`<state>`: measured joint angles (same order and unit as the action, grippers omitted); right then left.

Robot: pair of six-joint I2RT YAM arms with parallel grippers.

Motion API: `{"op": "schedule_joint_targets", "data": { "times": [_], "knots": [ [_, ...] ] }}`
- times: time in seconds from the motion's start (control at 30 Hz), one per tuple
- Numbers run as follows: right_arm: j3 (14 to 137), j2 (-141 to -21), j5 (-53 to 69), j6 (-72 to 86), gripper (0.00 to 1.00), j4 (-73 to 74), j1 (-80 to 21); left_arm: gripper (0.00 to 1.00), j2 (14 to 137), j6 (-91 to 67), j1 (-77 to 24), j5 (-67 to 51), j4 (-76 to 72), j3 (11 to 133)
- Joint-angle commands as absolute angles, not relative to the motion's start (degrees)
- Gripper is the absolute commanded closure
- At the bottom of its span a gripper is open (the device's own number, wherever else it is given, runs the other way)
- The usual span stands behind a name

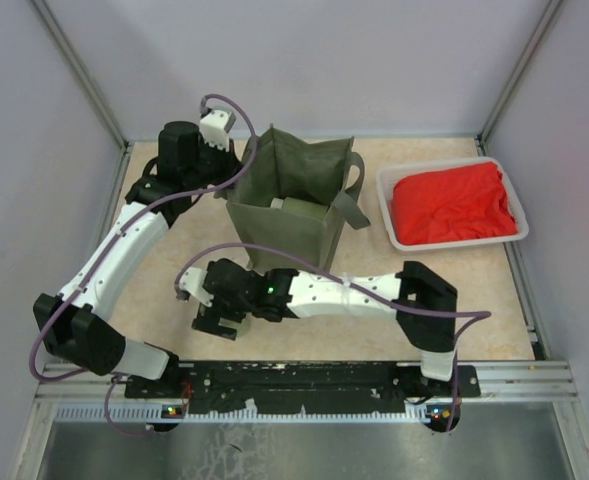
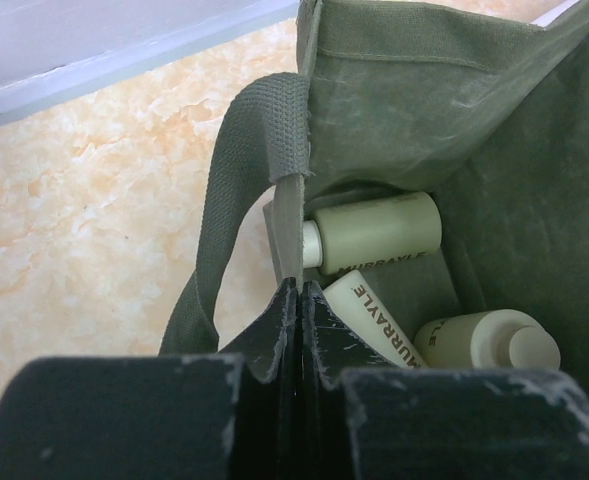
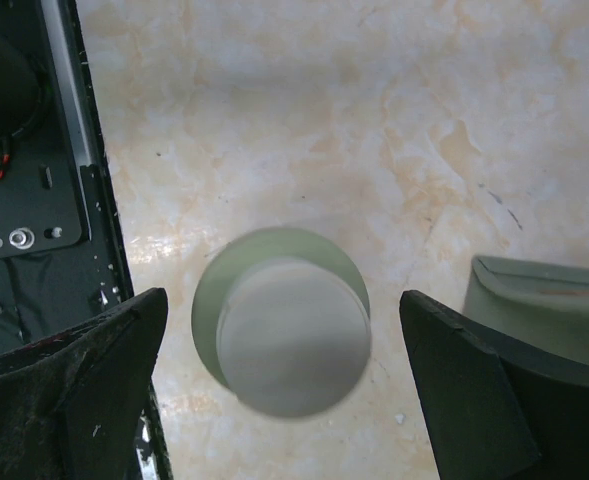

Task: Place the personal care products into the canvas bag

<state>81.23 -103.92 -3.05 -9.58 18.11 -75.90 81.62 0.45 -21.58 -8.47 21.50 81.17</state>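
The robot's right hand is to move down past the pale cap and close around the upper body of the pale green bottle.
The olive canvas bag (image 1: pixel 292 232) stands upright at the table's middle back. My left gripper (image 1: pixel 236 172) is at its left rim. In the left wrist view that gripper (image 2: pixel 301 285) is shut on the bag's rim (image 2: pixel 394 80) beside a strap handle (image 2: pixel 244 170). Three pale green bottles (image 2: pixel 374 232) lie inside the bag. One more bottle (image 3: pixel 282 320) stands upright on the table in the right wrist view. My right gripper (image 3: pixel 282 300) is open straight above it, a finger on either side. From the top, this gripper (image 1: pixel 219 312) hides that bottle.
A white tray (image 1: pixel 452 243) with a red cloth (image 1: pixel 452 200) sits at the back right. The black base rail (image 1: pixel 304 380) runs along the near edge, close to the standing bottle. The bag's lower corner (image 3: pixel 544 290) lies just past my right finger.
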Motion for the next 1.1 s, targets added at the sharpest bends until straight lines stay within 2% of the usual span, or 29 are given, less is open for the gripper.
{"op": "schedule_joint_targets", "data": {
  "times": [0.0,0.17,0.27,0.33,0.43,0.53,0.6,0.7,0.9,1.07],
  "knots": [
    [88.62,-108.38,-0.26,-11.06,0.01,22.96,-75.93,0.96,80.48,1.21,-20.99,-9.99,20.81,82.27],
    [90.16,-111.06,-0.22,-10.86,0.01,27.05,-75.92,0.95,80.07,1.19,-20.99,-10.47,20.83,82.27],
    [90.26,-112.07,-0.17,-10.95,0.12,28.37,-75.88,0.95,80.07,1.08,-20.89,-10.58,20.87,82.14],
    [90.01,-112.50,0.04,-10.94,0.26,28.33,-75.87,0.95,80.15,1.00,-20.84,-10.52,20.83,81.95],
    [87.97,-111.71,0.24,-10.86,0.61,25.63,-75.91,0.96,80.16,0.88,-20.90,-10.50,20.57,81.59],
    [87.14,-111.44,-0.55,-10.05,0.87,25.00,-75.90,0.95,80.40,0.88,-20.87,-10.55,20.56,81.65],
    [86.82,-110.62,-1.56,-9.39,1.00,25.99,-75.91,0.96,80.63,0.83,-20.90,-10.71,20.48,81.61],
    [84.49,-106.50,-4.60,-6.86,1.00,26.46,-75.79,1.00,80.97,0.59,-20.83,-11.03,20.15,81.32],
    [83.02,-92.76,-11.96,1.64,1.00,34.61,-74.44,1.00,81.74,-0.33,-20.26,-11.42,20.55,81.39],
    [90.71,-81.72,-18.22,8.00,1.00,45.12,-74.44,1.00,81.65,-1.65,-20.13,-12.78,19.42,80.94]
  ]
}}
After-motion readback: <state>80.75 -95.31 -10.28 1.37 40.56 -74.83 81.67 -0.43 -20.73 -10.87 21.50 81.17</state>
